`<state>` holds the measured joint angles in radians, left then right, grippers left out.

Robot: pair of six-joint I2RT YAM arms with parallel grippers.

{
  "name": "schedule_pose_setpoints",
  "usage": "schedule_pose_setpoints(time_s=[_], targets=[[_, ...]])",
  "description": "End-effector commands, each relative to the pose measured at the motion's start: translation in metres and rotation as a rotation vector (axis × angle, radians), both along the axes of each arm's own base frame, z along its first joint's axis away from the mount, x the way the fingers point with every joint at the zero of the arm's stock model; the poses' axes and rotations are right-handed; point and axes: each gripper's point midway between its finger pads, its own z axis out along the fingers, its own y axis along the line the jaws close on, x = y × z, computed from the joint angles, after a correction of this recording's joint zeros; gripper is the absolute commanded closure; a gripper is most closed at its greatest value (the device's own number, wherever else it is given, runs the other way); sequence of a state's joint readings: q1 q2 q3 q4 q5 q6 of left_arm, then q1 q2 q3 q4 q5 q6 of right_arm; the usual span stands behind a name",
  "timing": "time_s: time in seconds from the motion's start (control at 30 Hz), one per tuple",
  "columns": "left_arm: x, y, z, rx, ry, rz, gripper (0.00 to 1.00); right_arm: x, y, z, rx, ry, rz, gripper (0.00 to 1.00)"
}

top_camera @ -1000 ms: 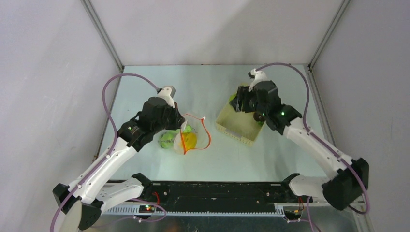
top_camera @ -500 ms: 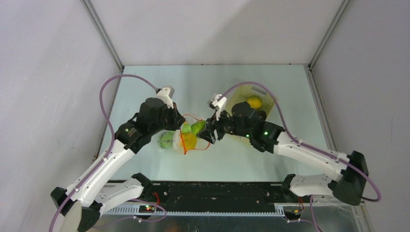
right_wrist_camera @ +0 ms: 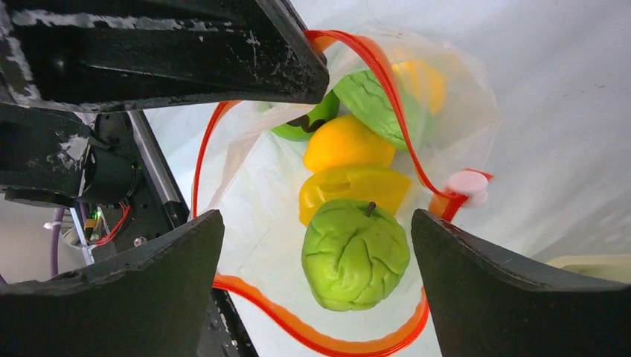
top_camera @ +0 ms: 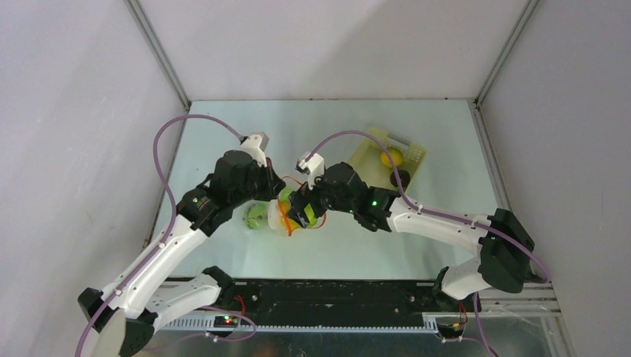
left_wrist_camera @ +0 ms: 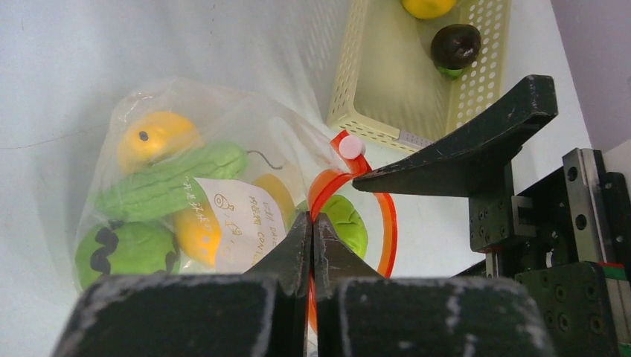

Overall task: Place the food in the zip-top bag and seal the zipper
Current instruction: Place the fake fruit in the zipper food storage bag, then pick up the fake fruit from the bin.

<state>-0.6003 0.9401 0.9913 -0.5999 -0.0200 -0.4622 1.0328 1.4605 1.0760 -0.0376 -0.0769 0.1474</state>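
The right gripper lifts from the bag's opening, moves outward over the basket and lowers onto the yellow fruit (top_camera: 391,158) next, as that fruit still lies unbagged there.
The clear zip-top bag (left_wrist_camera: 167,97) lies on the table with its mouth held up and open. My left gripper (left_wrist_camera: 312,219) is shut on the red-orange zipper (left_wrist_camera: 389,230) at the mouth's rim. Several green, yellow and orange food pieces lie inside. My right gripper (right_wrist_camera: 316,223) is open just over the mouth, which the zipper (right_wrist_camera: 376,71) rings. A green apple-like fruit (right_wrist_camera: 356,256) lies in the bag between its fingers, touching neither. In the top view the left gripper (top_camera: 277,195) and right gripper (top_camera: 301,210) meet at the bag (top_camera: 271,223).
The pale yellow lattice basket (top_camera: 368,152) stands at the back right and holds a yellow fruit (top_camera: 391,158) and a dark purple one (top_camera: 400,178). The right arm's black finger (left_wrist_camera: 476,134) crosses the left wrist view.
My right arm swung from the basket to the bag carrying a green fruit. Its jaws now stand open and the fruit lies in the bag. The left gripper kept its hold.
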Motion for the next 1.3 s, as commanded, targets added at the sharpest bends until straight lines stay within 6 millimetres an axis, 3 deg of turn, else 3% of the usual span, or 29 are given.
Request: schedule_pose_setpoints(time_s=[0.0, 0.2, 0.4, 0.67, 0.7, 0.73, 0.77, 0.8, 0.83, 0.87, 1.07, 1.27], targets=[[0.002, -0.005, 0.016, -0.04, -0.052, -0.016, 1.0, 0.004, 0.0, 0.051, 0.094, -0.079, -0.024, 0.01], [0.002, -0.005, 0.016, -0.037, -0.049, -0.017, 1.0, 0.014, -0.036, 0.074, 0.071, -0.137, -0.128, 0.01], [0.002, -0.003, 0.017, -0.035, -0.054, -0.011, 1.0, 0.059, -0.101, 0.074, 0.034, -0.126, -0.322, 0.01], [0.003, -0.001, 0.015, -0.02, -0.053, 0.0, 1.0, 0.154, -0.214, 0.019, -0.17, -0.025, -0.751, 0.01], [0.004, 0.0, 0.015, -0.018, -0.054, 0.005, 1.0, 0.161, -0.222, 0.003, -0.227, -0.003, -0.773, 0.01], [0.005, 0.0, 0.015, -0.017, -0.055, 0.006, 1.0, 0.172, -0.234, 0.005, -0.244, -0.013, -0.818, 0.0], [0.004, -0.001, 0.014, -0.016, -0.053, 0.003, 1.0, 0.179, -0.239, -0.011, -0.298, 0.006, -0.823, 0.0], [0.004, -0.001, 0.014, -0.016, -0.052, 0.001, 1.0, 0.19, -0.249, -0.009, -0.31, 0.001, -0.859, 0.01], [0.005, -0.001, 0.013, -0.011, -0.05, 0.002, 1.0, 0.196, -0.253, -0.027, -0.358, 0.031, -0.866, 0.01], [0.005, -0.001, 0.013, -0.01, -0.05, 0.003, 1.0, 0.206, -0.26, -0.025, -0.361, 0.029, -0.896, 0.01], [0.007, 0.002, 0.011, 0.004, -0.047, 0.016, 1.0, 0.239, -0.285, -0.07, -0.514, 0.11, -0.999, 0.0], [0.008, 0.002, 0.009, 0.016, -0.043, 0.019, 1.0, 0.253, -0.284, -0.111, -0.551, 0.196, -0.996, 0.01]])
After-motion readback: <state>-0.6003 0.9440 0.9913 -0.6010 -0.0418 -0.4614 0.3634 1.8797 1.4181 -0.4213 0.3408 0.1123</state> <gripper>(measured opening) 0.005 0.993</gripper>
